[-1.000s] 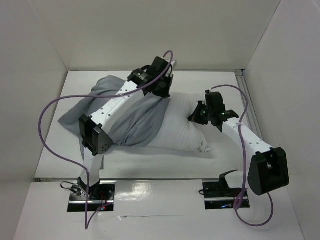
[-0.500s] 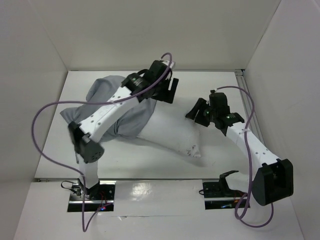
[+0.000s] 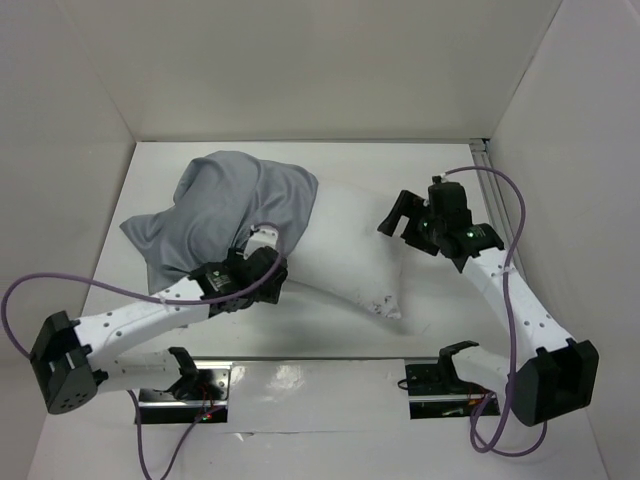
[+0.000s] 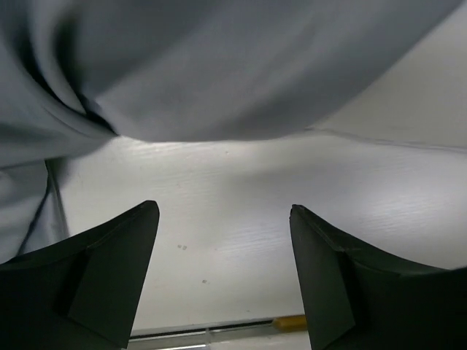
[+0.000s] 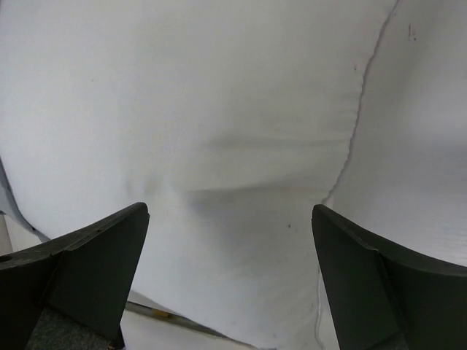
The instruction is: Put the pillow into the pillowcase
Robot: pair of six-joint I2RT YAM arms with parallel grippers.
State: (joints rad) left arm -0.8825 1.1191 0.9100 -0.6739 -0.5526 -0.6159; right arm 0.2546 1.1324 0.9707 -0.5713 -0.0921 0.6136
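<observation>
My left gripper eases outward next until the grey cloth sits between its open fingers, since the pillowcase's near edge (image 4: 215, 133) lies just outward of them.
The grey pillowcase (image 3: 225, 205) lies wrinkled at the table's back left, pulled over the left end of the plump white pillow (image 3: 345, 255), whose right part sticks out bare. Low at the pillowcase's near edge, my left gripper (image 3: 268, 276) stands open. In the left wrist view that gripper (image 4: 222, 208) holds nothing, with grey pillowcase (image 4: 219, 65) hanging above it and bare table below. My right gripper (image 3: 402, 218) hovers open over the pillow's right end. The right wrist view has the white pillow (image 5: 219, 109) filling the space beyond the right gripper (image 5: 230, 211), untouched.
White walls close in the table at the back and on both sides. A metal rail (image 3: 488, 165) runs along the right edge. The table's front edge (image 3: 320, 358) lies just behind the arm bases. Purple cables (image 3: 60, 285) loop beside each arm.
Both grippers went from shut to open. My left arm drew back from the pillow's far side to the pillowcase's near edge. The right gripper let go and backed off to the right.
</observation>
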